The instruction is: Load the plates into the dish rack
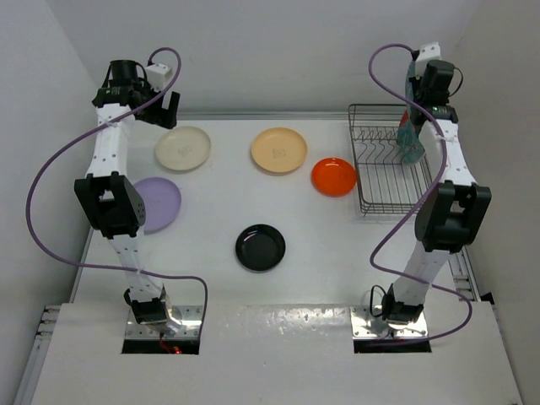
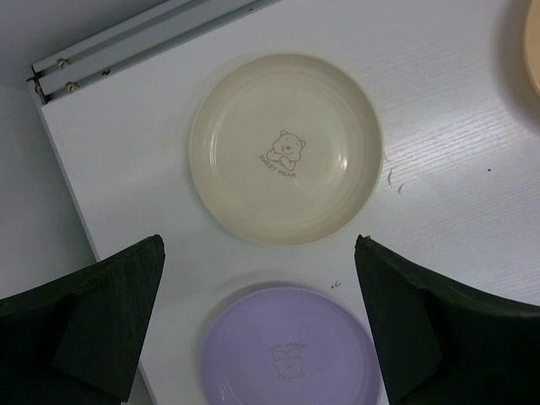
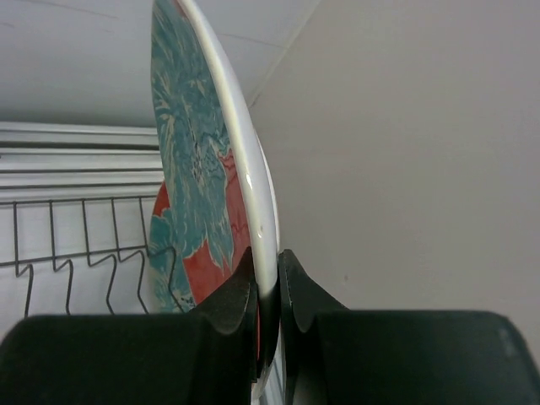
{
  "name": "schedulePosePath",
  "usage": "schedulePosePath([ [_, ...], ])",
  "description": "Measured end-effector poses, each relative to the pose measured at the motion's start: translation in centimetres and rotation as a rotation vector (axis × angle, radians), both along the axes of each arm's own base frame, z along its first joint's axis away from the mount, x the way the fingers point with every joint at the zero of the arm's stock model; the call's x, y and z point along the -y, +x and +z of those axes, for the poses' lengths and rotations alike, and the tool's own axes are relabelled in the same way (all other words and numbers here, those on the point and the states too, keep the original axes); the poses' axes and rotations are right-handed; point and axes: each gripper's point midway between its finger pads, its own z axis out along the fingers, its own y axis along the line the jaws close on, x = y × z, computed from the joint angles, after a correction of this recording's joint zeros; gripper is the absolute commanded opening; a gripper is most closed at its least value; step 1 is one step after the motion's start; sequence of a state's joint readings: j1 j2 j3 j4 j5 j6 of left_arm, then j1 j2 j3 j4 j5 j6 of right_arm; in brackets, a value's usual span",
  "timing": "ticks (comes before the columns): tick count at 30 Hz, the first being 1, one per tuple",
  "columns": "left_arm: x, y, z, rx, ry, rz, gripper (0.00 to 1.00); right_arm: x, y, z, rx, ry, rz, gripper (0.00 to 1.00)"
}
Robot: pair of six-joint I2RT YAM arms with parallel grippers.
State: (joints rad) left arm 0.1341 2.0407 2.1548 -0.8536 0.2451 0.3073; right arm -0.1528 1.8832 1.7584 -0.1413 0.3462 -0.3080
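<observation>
The red plate in my right gripper goes down into the wires (image 1: 395, 145) beside the standing plate next, because the plate still hangs above the rack. My right gripper then releases the plate's rim once the plate stands in the wires.
My right gripper (image 1: 419, 84) (image 3: 266, 261) is shut on the rim of a red plate with a teal flower pattern (image 1: 410, 135) (image 3: 198, 152). It holds the plate on edge over the far right of the dark wire dish rack (image 1: 380, 173) (image 3: 84, 245). My left gripper (image 1: 166, 105) (image 2: 257, 245) is open and empty, high above the cream plate (image 1: 182, 148) (image 2: 287, 152). The lavender plate (image 1: 158, 202) (image 2: 291, 354) lies just nearer. The pale orange plate (image 1: 279, 150), the small bright orange plate (image 1: 333, 176) and the small black plate (image 1: 260, 247) lie flat on the table.
White walls stand close behind and to the right of the rack. A metal rail (image 2: 143, 38) runs along the table's far edge. The pale orange plate's rim shows at the edge of the left wrist view (image 2: 533, 42).
</observation>
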Motion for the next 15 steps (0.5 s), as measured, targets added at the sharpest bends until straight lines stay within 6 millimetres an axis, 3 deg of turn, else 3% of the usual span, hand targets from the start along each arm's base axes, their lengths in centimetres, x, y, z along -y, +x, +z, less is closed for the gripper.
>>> schedulePosePath([
  [6,0.1,0.1,0.0,0.002,0.002,-0.004,1.0,-0.8,-0.1,-4.5,-0.06,0.041,0.014,0.0],
  [10,0.2,0.1,0.0,0.002,0.005,-0.008,1.0,-1.3,-1.2,-8.6,-0.135,0.069,0.012,0.0],
  [15,0.5,0.1,0.0,0.003,0.004,-0.015,1.0,-1.7,-2.4,-12.3,-0.188,0.075,0.005,0.0],
])
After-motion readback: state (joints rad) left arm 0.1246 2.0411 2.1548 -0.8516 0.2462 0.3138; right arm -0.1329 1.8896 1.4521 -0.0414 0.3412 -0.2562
